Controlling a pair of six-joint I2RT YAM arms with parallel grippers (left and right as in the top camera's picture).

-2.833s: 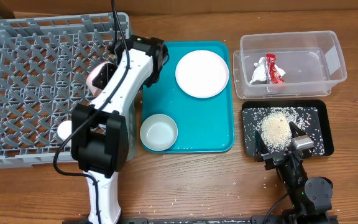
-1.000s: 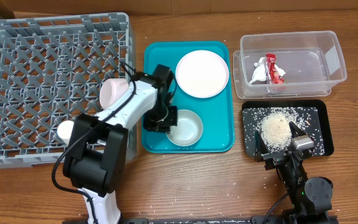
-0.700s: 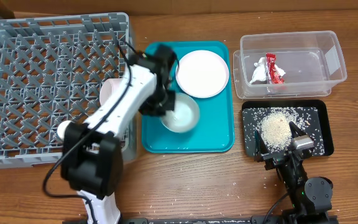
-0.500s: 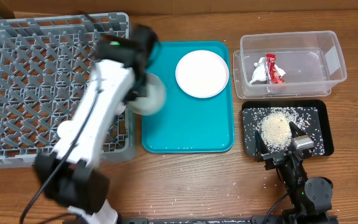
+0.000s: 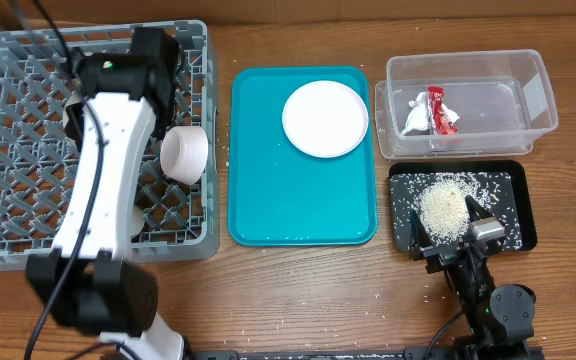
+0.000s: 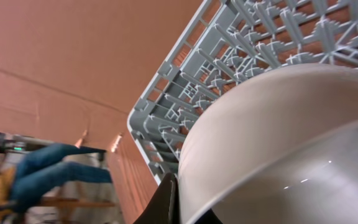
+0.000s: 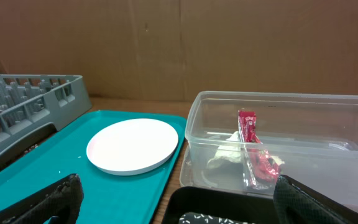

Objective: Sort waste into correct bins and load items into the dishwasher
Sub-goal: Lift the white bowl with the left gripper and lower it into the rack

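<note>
My left gripper moves across to its right in the overhead view and down next and releases the bowl. Free pegs of the rack by the round dish (image 5: 184,152) lie below it.
My left gripper (image 5: 150,72) is over the grey dish rack (image 5: 28,110), shut on the rim of the white bowl (image 6: 278,143). The bowl fills the left wrist view, with the rack (image 6: 185,93) behind it; from overhead my arm hides most of it. A pale pinkish-white round dish (image 5: 184,152) stands on edge in the rack. A white plate (image 5: 325,118) lies on the teal tray (image 5: 298,205). The red wrapper (image 5: 441,110) lies in the clear tub (image 5: 533,95). My right gripper (image 5: 448,235) is open and empty over the black tray (image 5: 513,195).
A heap of white rice (image 5: 443,208) lies in the black tray, with loose grains on the wooden table. In the right wrist view I see the plate (image 7: 132,146), the wrapper (image 7: 253,149) in the tub, and a brown cardboard wall behind.
My left gripper took the white bowl off the teal tray and carried it left over the rack. The right arm has not moved.
</note>
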